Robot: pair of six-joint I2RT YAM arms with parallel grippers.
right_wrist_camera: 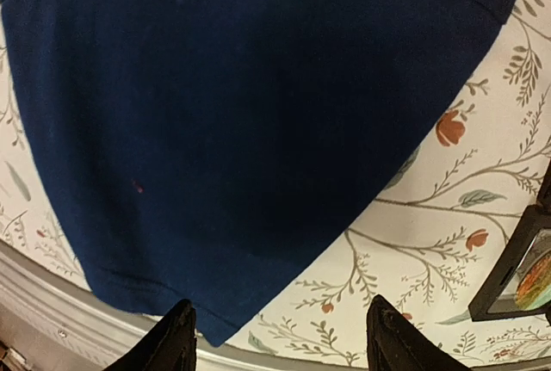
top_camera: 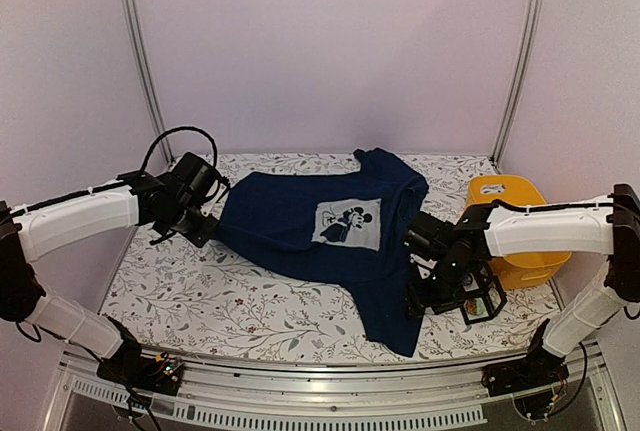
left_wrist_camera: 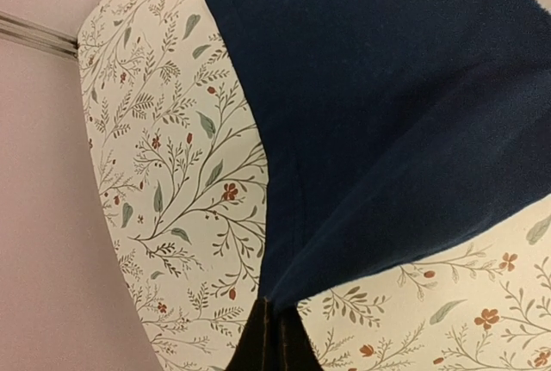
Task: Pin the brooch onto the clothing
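Note:
My right gripper is open above the shirt edge by the black box (right_wrist_camera: 310, 259). It should move down next, slightly to the left in the top view, and pinch that edge.
The navy T-shirt (top_camera: 300, 221) lies spread on the floral table, its pale mouse print (top_camera: 348, 223) facing up. My left gripper (top_camera: 205, 223) is shut on a corner of the shirt at its left end; in the left wrist view the cloth (left_wrist_camera: 387, 113) runs into the closed fingertips (left_wrist_camera: 277, 311). My right gripper (top_camera: 425, 289) is open and empty, hovering over the shirt's near right part (right_wrist_camera: 232, 104) by its hem; its gap shows in the right wrist view (right_wrist_camera: 281, 306). I cannot make out the brooch itself.
A small black box (top_camera: 483, 303) with something colourful inside sits just right of my right gripper; it also shows in the right wrist view (right_wrist_camera: 527, 269). A yellow container (top_camera: 510, 226) stands behind it. The table's metal front edge (right_wrist_camera: 52, 302) is close below the hem.

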